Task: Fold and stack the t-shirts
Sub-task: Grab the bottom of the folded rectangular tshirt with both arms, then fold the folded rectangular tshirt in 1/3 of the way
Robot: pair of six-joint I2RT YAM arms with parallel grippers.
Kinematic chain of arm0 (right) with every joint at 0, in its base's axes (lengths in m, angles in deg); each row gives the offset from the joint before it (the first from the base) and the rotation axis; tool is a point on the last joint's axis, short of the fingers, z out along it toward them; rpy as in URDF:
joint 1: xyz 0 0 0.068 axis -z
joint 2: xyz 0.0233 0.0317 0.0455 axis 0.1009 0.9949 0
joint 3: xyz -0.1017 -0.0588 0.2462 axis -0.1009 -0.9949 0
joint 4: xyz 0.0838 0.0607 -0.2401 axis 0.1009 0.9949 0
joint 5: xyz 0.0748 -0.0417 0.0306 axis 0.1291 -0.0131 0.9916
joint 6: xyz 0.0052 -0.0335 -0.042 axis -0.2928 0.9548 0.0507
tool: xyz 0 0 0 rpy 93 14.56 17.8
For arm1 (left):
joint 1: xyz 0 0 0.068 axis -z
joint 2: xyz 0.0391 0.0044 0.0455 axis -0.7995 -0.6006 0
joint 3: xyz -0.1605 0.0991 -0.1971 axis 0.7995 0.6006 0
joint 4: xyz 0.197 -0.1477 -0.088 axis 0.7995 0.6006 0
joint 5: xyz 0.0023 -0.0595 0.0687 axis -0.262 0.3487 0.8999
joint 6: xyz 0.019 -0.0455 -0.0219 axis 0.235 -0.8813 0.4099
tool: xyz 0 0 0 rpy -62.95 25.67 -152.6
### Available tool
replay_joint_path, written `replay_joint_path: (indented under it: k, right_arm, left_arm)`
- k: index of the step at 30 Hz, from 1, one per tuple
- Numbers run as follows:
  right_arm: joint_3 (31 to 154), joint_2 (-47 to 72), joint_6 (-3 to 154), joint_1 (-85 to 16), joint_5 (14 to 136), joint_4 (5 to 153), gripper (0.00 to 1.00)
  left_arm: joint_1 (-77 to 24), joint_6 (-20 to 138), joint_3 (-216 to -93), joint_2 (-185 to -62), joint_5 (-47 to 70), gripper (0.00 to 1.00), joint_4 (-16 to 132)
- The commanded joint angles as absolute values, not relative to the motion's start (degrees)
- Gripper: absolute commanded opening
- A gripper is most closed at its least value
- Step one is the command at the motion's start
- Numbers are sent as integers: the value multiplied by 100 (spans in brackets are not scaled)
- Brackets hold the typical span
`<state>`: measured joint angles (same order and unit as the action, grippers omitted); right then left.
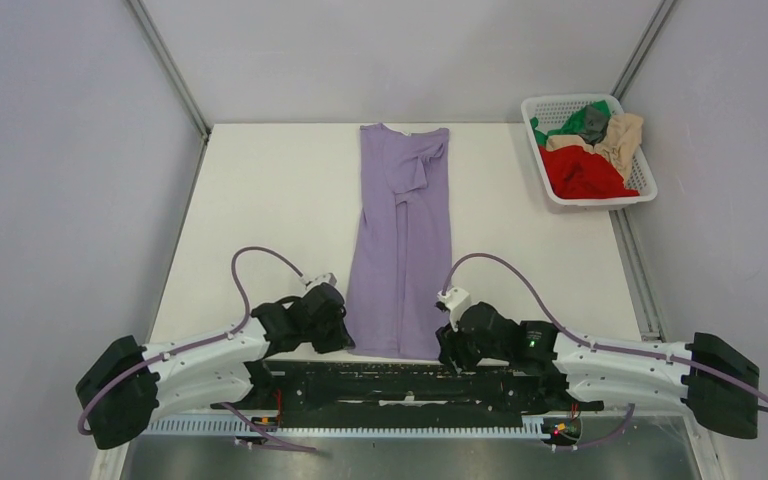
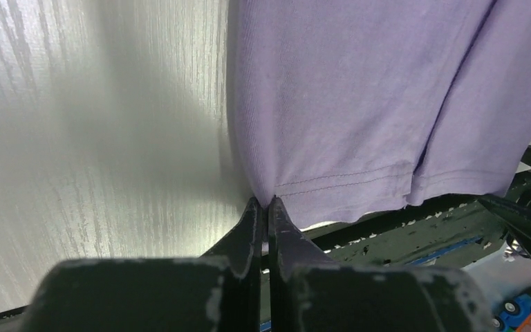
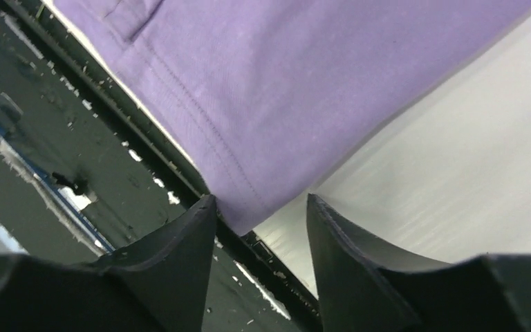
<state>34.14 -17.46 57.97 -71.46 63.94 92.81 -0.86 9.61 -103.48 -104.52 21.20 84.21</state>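
The folded t-shirt's far half [image 1: 372, 197] lies outward, so my left gripper needs to lift the t-shirt's hem corner next, carry it outward and down, and release it there.
A lavender t-shirt [image 1: 401, 235] lies on the white table [image 1: 260, 200], folded lengthwise into a long strip, its hem at the near edge. My left gripper [image 1: 344, 336] is at the hem's near left corner. In the left wrist view it [image 2: 267, 202] is shut, pinching that corner of the lavender cloth [image 2: 359, 97]. My right gripper [image 1: 447, 346] is at the near right corner. In the right wrist view it [image 3: 261, 200] is open, and the hem corner of the cloth [image 3: 283, 90] reaches in between its fingertips. Red [image 1: 580, 175], beige [image 1: 622, 140], green [image 1: 558, 122] and dark grey [image 1: 592, 122] t-shirts lie crumpled in a basket.
The white lattice basket [image 1: 605, 201] stands at the back right, on the table's corner. A black frame rail [image 1: 410, 385] runs along the table's near edge, just under the shirt's hem. Grey walls close in the left, back and right.
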Motion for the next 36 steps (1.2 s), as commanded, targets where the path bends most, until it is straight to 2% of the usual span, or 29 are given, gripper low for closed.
replay_joint_path:
  k: [1, 5, 7, 9, 15, 18, 21, 25, 30, 36]
  right_arm:
    - [3122, -1752, 5589, -7180, 5870, 8982, 49]
    - [2951, -1753, 5637, -7182, 5998, 8736, 32]
    - [2918, -1834, 5606, -7183, 6170, 8784, 13]
    - [2889, -2034, 5567, -7189, 6389, 8859, 0]
    - [3033, -2598, 5622, -7202, 6649, 9097, 0]
    - [3138, -2556, 5712, -7201, 5802, 9035, 0]
    - [3323, -2277, 5880, -7126, 4996, 8676, 0]
    - [3746, -1794, 6225, -6676, 4661, 8164, 0]
    - [4279, -1143, 6639, -5728, 5083, 7658, 0]
    - [5340, -157, 7269, -5130, 5203, 7672, 0]
  left_arm:
    - [-26, 687, -10158, -10184, 2023, 2, 8384]
    - [18, 578, -10098, -10023, 1722, 2, 8285]
    - [106, 433, -10030, -9926, 1680, 2, 8238]
    - [194, 331, -9989, -9791, 1652, 2, 8245]
    - [369, 310, -10189, -9544, 1541, 2, 8201]
    - [367, 521, -10394, -9756, 1572, 2, 7657]
    - [352, 876, -10899, -10283, 2156, 2, 7274]
    - [257, 1359, -11843, -11211, 2870, 2, 7288]
    - [-589, 1643, -12475, -11923, 2558, 2, 7225]
    - [-1633, 1991, -13034, -12643, 2030, 2, 7066]
